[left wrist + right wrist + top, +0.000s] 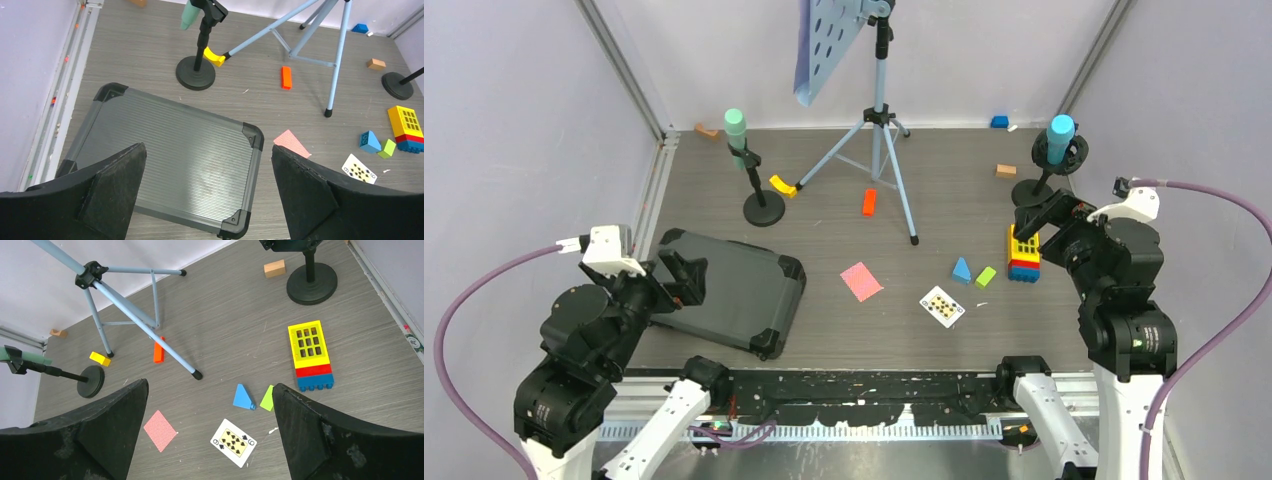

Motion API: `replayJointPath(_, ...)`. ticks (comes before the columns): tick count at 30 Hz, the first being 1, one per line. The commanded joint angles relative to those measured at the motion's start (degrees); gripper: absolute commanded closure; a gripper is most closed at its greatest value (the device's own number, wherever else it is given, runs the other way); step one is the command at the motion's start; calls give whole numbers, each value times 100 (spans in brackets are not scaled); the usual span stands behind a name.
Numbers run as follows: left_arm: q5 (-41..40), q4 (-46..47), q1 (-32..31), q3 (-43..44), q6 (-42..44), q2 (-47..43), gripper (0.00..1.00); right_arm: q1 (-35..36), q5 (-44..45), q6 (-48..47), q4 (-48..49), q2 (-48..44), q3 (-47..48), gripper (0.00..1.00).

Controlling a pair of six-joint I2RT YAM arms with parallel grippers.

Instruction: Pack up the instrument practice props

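My right gripper will reach outward next, to its left in the top view, onto the bare part of the rack's pole above the joint (881,86) (61,257), because the pole stands that way.
The pale blue perforated music rack (834,45) stands on its tripod legs (879,150) at the back centre, a lilac sheet edge (801,60) showing behind it. The green microphone (736,130) sits on a black pole with a round base (763,208) at the back left. The blue microphone (1060,138) is on its own pole (1031,192) at the back right. My left gripper (679,280) (208,146) hangs open over a closed grey ribbed case (170,150). My right gripper (1039,215) (210,383) is open above the floor, holding nothing.
Two playing cards lie mid-table, one red-backed (861,281) and one face up (942,306). Toy blocks are scattered: a yellow, red and blue stack (1023,254), an orange one (869,202), a blue wedge (962,270), a green one (986,276). Walls close three sides.
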Motion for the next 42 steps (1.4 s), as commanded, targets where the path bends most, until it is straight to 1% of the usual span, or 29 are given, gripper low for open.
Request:
replayJointPath(1,-284,37,29,120,156,102,0,-25,66,15,150,140,21,0)
replayJointPath(4,-358,26,29,100,174,41,0,-25,132,-23,82,181,74,0)
replayJointPath(10,-444,64,29,-79,198,-128,0,-26,575,2,-144,109,24,0)
replayJointPath(13,-415,31,29,-113,213,-125,0,-31,420,-129,-126,92,-32,0)
replayJointPath(17,-410,85,29,-258,224,-113,0,-32,-210,-237,44,255,-132,0)
replayJointPath(18,-415,135,29,-331,210,-142,0,-29,-564,-251,61,305,-138,0)
replayJointPath(21,-361,250,29,-565,130,-175,0,-30,-1209,-206,256,527,-233,0)
replayJointPath(25,-111,352,29,-673,339,-72,1,-1,-1883,203,988,833,-458,0)
replayJointPath(26,-85,358,29,-669,453,-44,1,115,-1920,255,1234,902,-472,0)
replayJointPath(27,-137,357,29,-668,548,-19,1,229,-1853,318,1343,1067,-474,0)
replayJointPath(28,-245,349,29,-664,627,4,1,528,-1747,321,1505,1168,-449,0)
replayJointPath(29,-376,341,29,-667,677,9,1,726,-1430,266,1567,1369,-372,0)
replayJointPath(30,-450,351,29,-681,733,4,1,1239,-1205,216,1666,1491,-315,0)
replayJointPath(31,-461,369,29,-719,798,-5,1,1499,-725,84,1713,1740,-186,0)
replayJointPath(32,-460,375,29,-762,838,-25,1,2037,-440,15,1817,2042,-116,0)
replayJointPath(33,-472,385,29,-826,853,-53,1,2262,51,-122,1864,2209,39,0)
replayJointPath(34,-472,402,29,-902,880,-76,1,2634,247,-216,2017,2524,97,0)
replayJointPath(35,-457,416,29,-978,917,-95,1,2832,528,-241,2242,2670,194,0)
replayJointPath(36,-470,450,25,-1076,960,-108,1,2871,642,-270,2388,2933,233,0)
replayJointPath(38,-458,531,12,-1182,921,-191,1,2910,682,-381,2988,3237,145,0)
replayJointPath(39,-451,551,11,-1228,908,-230,1,2917,690,-437,3489,3317,106,0)
replayJointPath(41,-517,480,11,-1239,847,-221,1,2919,787,-586,4061,3609,97,0)
replayJointPath(42,-557,410,11,-1218,806,-197,1,2919,812,-714,4176,3847,233,0)
